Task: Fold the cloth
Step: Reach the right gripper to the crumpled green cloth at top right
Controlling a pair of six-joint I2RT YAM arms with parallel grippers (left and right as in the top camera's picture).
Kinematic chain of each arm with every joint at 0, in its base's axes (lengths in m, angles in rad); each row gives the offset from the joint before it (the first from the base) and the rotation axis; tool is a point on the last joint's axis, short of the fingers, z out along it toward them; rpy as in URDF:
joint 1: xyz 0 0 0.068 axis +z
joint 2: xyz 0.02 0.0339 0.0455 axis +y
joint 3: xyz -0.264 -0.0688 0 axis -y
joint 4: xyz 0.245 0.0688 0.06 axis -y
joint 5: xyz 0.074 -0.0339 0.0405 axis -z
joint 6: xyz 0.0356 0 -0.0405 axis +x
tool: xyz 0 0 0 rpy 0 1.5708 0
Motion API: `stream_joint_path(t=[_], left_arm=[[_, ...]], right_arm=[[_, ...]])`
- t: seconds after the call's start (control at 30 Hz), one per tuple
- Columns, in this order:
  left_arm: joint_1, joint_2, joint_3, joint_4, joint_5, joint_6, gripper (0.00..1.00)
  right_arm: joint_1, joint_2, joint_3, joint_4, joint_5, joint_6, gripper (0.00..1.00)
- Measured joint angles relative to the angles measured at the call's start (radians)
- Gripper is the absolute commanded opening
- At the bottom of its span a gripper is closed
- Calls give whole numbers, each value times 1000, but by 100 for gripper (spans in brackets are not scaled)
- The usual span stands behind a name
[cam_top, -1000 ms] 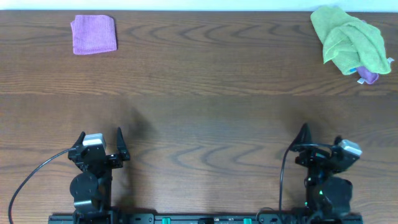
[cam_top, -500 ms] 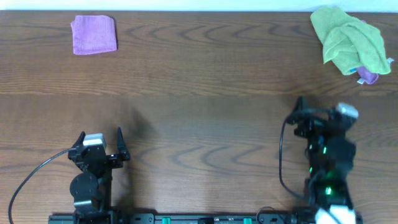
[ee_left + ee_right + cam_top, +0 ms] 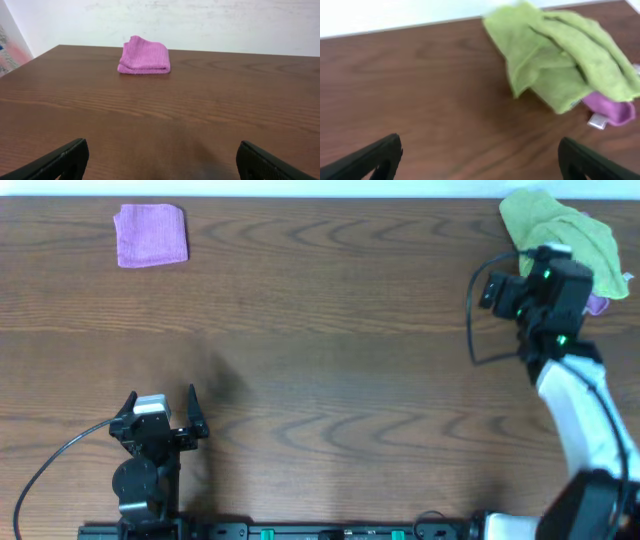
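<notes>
My right gripper moves down and across onto the green cloth's pointed corner [image 3: 518,90] next. The corner juts onto bare wood below the gripper, to its right in the wrist view.
A crumpled green cloth [image 3: 545,225] lies at the table's far right corner, with a purple cloth [image 3: 596,302] peeking from under it. The right wrist view shows the green cloth [image 3: 560,60] and the purple cloth [image 3: 610,107] just ahead. My right gripper [image 3: 480,165] is open and empty, close in front of the green cloth, its body [image 3: 535,280] covering part of it from overhead. My left gripper [image 3: 162,402] is open and empty at the near left, also shown in the left wrist view [image 3: 160,162].
A folded purple cloth [image 3: 151,235] lies at the far left, also seen ahead in the left wrist view [image 3: 144,55]. The wooden table [image 3: 320,360] ends at a white wall at the back.
My right arm has reached from the near right edge to the far right, up to the green cloth. The left arm has not moved.
</notes>
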Motion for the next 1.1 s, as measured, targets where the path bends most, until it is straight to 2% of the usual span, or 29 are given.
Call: stream_joint_path(t=[0.37,0.63,0.8,1.1], left_arm=[[0,0,0,0,0,0,95],[0,0,0,0,0,0,96],[0,0,0,0,0,0,95],[0,0,0,0,0,0,95]], right_arm=[[-137,339,314,-72,19,-29,97],[-175,552,579,-186,55,-76,96],[-196,620,690,-244,101,-122,96],[-221,632,703,-300,136,-173,93]])
